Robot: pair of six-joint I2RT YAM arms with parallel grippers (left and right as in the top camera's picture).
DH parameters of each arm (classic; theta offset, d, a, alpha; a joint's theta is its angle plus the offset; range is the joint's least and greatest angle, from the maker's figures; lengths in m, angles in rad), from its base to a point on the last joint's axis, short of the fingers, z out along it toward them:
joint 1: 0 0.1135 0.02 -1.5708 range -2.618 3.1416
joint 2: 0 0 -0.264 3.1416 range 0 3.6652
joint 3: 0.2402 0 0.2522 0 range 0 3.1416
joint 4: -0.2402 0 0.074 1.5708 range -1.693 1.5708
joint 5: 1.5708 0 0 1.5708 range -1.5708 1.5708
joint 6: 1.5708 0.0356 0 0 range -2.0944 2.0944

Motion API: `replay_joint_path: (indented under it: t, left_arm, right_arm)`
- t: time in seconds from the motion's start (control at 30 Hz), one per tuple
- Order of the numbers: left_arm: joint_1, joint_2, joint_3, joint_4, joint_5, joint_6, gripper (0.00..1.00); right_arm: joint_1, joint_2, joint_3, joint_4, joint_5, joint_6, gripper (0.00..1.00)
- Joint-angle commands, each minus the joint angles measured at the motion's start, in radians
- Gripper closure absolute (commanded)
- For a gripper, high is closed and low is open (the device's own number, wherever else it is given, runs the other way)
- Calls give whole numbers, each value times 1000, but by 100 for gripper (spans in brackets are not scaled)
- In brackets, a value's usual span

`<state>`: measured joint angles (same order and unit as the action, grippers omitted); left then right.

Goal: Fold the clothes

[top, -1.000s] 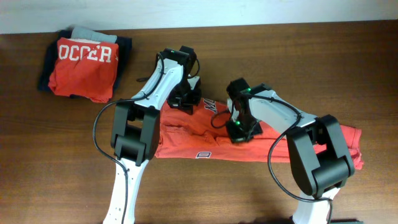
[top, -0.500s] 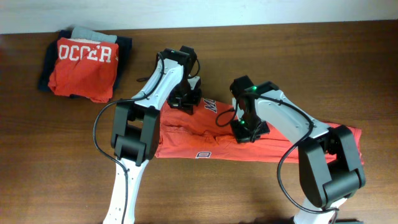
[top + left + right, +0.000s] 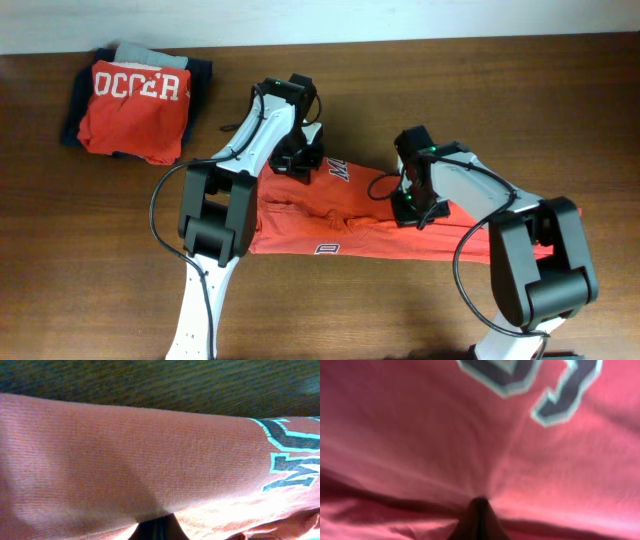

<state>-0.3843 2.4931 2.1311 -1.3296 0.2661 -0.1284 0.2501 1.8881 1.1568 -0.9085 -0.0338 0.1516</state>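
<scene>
The shirt's loose end is to the right of my right gripper in the overhead view, so I need to slide there along the shirt's creased cloth, smooth it and let go.
The clothes, a coral-red T-shirt [image 3: 330, 228], lie as a long crumpled band across the middle of the wooden table. My left gripper [image 3: 300, 166] is shut on the shirt's upper left edge beside dark printed letters [image 3: 295, 455]. My right gripper [image 3: 413, 208] is shut and sliding over the cloth further right. In the left wrist view red fabric [image 3: 125, 460] fills most of the frame, gathered at the dark fingertips [image 3: 157, 531], with dark table along the top. The right wrist view shows cloth [image 3: 420, 435] drawn taut to the closed fingertips [image 3: 479, 519], with printed letters [image 3: 540, 390] above.
A stack of folded garments [image 3: 135, 100], topped by a red shirt with white lettering, sits at the table's far left corner. Bare wood [image 3: 520, 110] lies behind the shirt, and the table's back edge meets a white wall.
My right gripper has moved to the right, sliding along the cloth, while the shirt has stayed in place. The left gripper has stayed in place.
</scene>
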Motion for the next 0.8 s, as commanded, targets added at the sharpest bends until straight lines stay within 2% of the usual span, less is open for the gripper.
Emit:
replay_joint_path:
  t: [0.0,0.23,0.6,0.77]
  left_arm:
    - [1,6,11,5,8,2,99]
    - [1,6,11,5,0,2,98]
    - [1,6,11,5,0,2,98]
    - [1,6,11,6,0,2,98]
  right_arm:
    - [-3,5,-26,-60,14,7,96]
    - [-35,2,-25,-182,32,6,96]
    - [-172,-100,27,-159,44,7,96]
    - [-213,-95,9,-96,-26,6,96]
